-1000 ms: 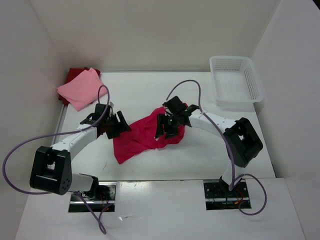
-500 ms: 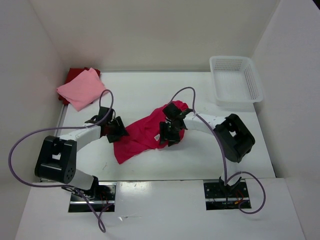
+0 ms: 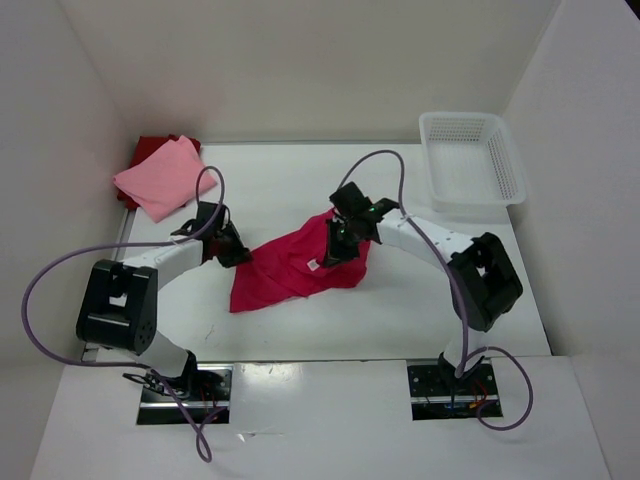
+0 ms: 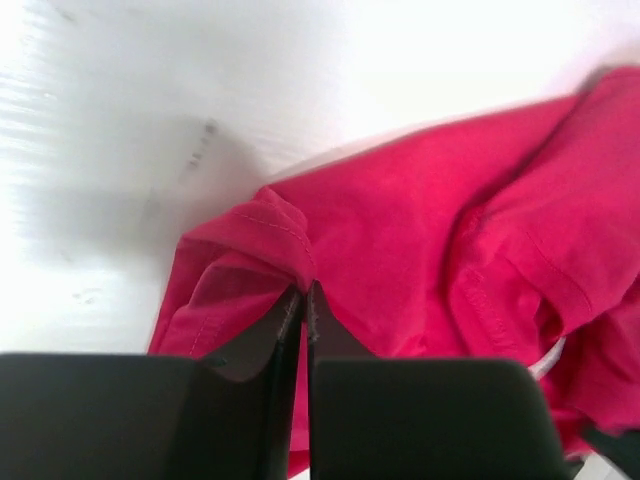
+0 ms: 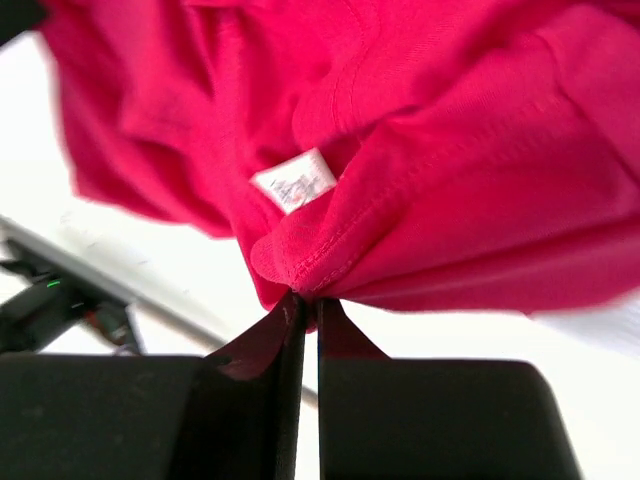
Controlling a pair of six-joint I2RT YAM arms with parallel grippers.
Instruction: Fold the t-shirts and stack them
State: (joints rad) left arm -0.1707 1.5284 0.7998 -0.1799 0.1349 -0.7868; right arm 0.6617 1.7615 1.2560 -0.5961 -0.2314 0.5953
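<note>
My right gripper lifts the crimson-pink t-shirt [image 3: 290,265] high next, then brings it down onto the table toward the basket.
A bright crimson-pink t-shirt [image 3: 290,265] lies crumpled in the middle of the table. My left gripper [image 3: 238,255] is shut on its left edge; in the left wrist view the jaws pinch a hemmed fold [image 4: 290,235]. My right gripper [image 3: 338,248] is shut on the shirt's right side, with a hemmed fold [image 5: 300,262] bunched at the tips near a white label [image 5: 295,183], lifted a little off the table. A light pink t-shirt [image 3: 160,177] lies folded at the back left on top of a dark red t-shirt [image 3: 152,146].
A white mesh basket [image 3: 470,160] stands at the back right corner. White walls close in the table on the left, back and right. Purple cables loop from both arms over the table.
Both grippers went from open to shut on the crimson-pink shirt. The left one moved right onto the shirt's edge, and the right one has drawn the cloth up toward the back.
</note>
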